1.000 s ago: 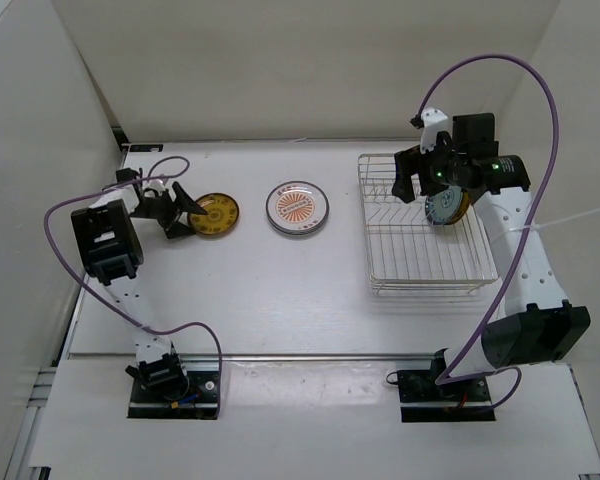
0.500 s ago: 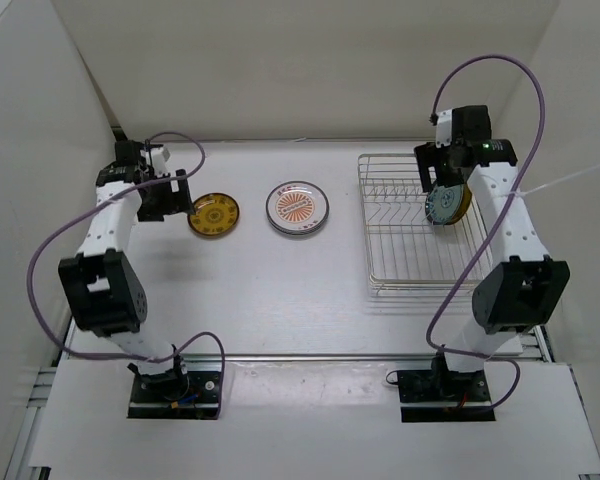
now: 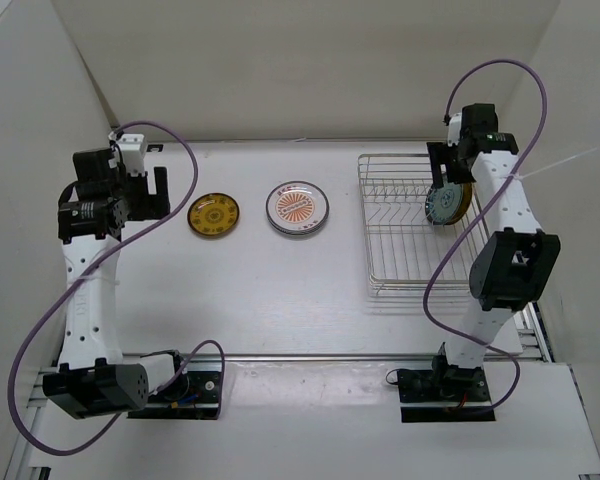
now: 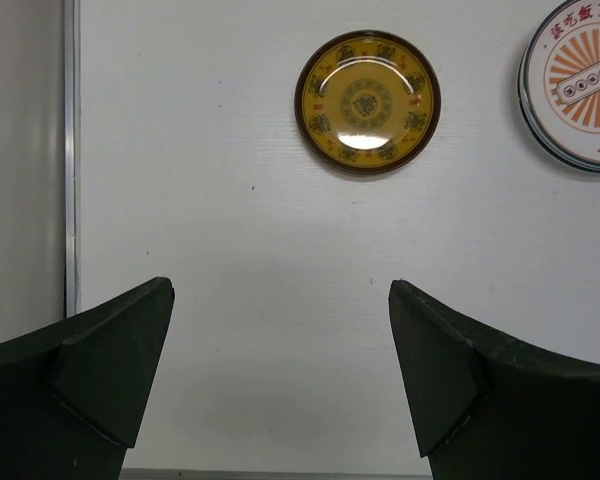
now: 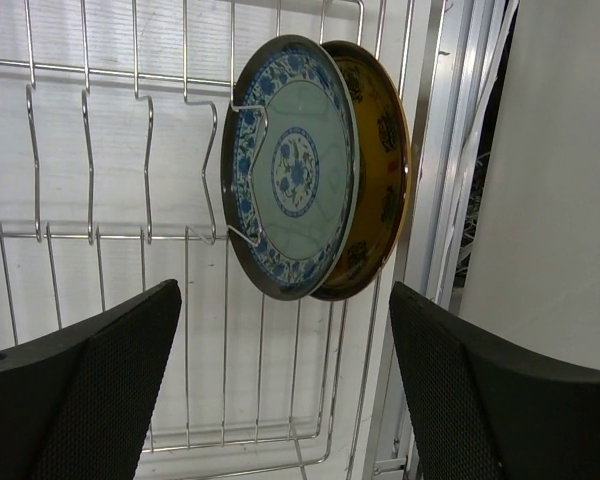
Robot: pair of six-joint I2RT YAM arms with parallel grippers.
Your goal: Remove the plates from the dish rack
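My right gripper is going down next with its fingers open, one on each side of the teal-blue patterned plate point(image 3: 441, 206) at its rim nearest them. The plate stands on edge before the second yellow plate.
Three plates lie flat on the table: a yellow plate with brown pattern point(image 3: 213, 214) point(image 4: 368, 102) and a white plate with orange sunburst point(image 3: 297, 208) point(image 4: 580, 85), with another plate under the white one. My left gripper point(image 3: 150, 192) point(image 4: 280, 284) is open and empty, left of the yellow plate and apart from it. The silver wire dish rack point(image 3: 420, 262) point(image 5: 90, 235) holds a teal-blue patterned plate point(image 3: 441, 206) point(image 5: 292, 170) on edge, with a second yellow plate point(image 3: 463, 203) point(image 5: 382, 170) right behind it. My right gripper point(image 3: 448, 165) point(image 5: 285, 287) is open above these two plates, touching neither.
The rack stands at the table's right side, close to the right wall point(image 5: 560, 200). A white wall point(image 3: 40, 150) runs close along the left arm. The table's left edge strip point(image 4: 70, 150) shows in the left wrist view.
My left gripper has drawn back to the left, away from the yellow plate lying on the table. My right gripper has shifted toward the rack's back right, over the standing plates.
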